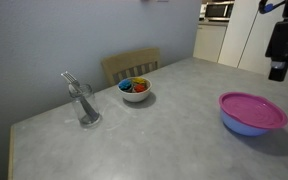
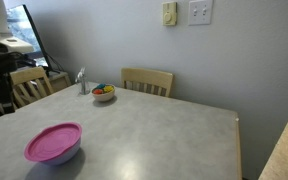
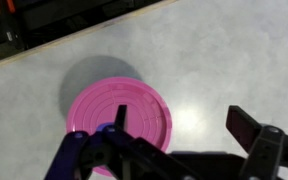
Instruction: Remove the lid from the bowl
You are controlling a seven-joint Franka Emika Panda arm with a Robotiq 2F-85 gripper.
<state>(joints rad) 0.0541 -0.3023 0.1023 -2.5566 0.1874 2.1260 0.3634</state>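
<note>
I will lower my gripper so that its fingers are on both sides of the lid's edge and close it, because that edge runs below my gripper between the open fingers.
The magenta-pink lid lies flat on the light blue bowl near the table's edge, seen in both exterior views; the lid covers the bowl there too. In the wrist view the lid fills the lower left, with the bowl hidden beneath it. My gripper is open and empty, hovering above the table, one finger over the lid's middle and the other over bare table. In an exterior view the gripper hangs well above the bowl.
A small white bowl with colourful contents and a glass with utensils stand on the grey table near a wooden chair. Another chair stands beside the table's far end.
</note>
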